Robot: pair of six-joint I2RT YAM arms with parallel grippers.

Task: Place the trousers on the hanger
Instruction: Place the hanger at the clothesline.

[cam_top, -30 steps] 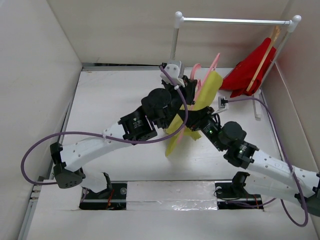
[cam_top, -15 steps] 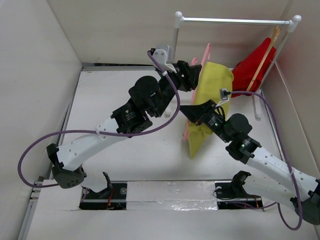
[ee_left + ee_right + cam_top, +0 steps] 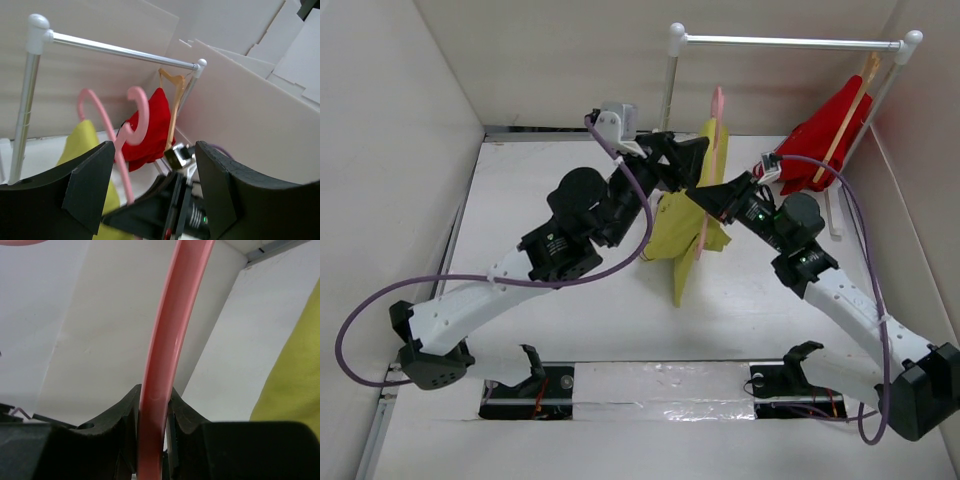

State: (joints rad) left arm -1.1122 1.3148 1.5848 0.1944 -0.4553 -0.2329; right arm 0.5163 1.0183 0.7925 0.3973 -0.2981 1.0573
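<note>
My right gripper carries the hanger outward and to the right in the top view next, to bring its hook onto the bar's middle (image 3: 790, 43), still empty.
The yellow-green trousers (image 3: 682, 235) hang draped over the pink hanger (image 3: 712, 140), which is held up above the table. My right gripper (image 3: 717, 206) is shut on the hanger's thin bar; in the right wrist view the pink hanger (image 3: 170, 340) runs up between the pinched jaws of that gripper (image 3: 152, 412), with the trousers (image 3: 295, 380) at the right edge. My left gripper (image 3: 698, 160) stands open just left of the hanger, holding nothing. In its wrist view the hanger's hook (image 3: 136, 107) and the trousers (image 3: 84, 145) lie beyond the spread jaws of the left gripper (image 3: 155, 195).
A clothes rack with a metal rail (image 3: 790, 42) stands at the back right. A red garment (image 3: 820, 135) on a tan wooden hanger (image 3: 850, 110) hangs at its right end. White walls close in the table on the left, back and right.
My left gripper has opened, let go of the trousers and drawn back to the left. The right arm has turned the hanger upright and shifted it toward the back with the trousers hanging from it.
</note>
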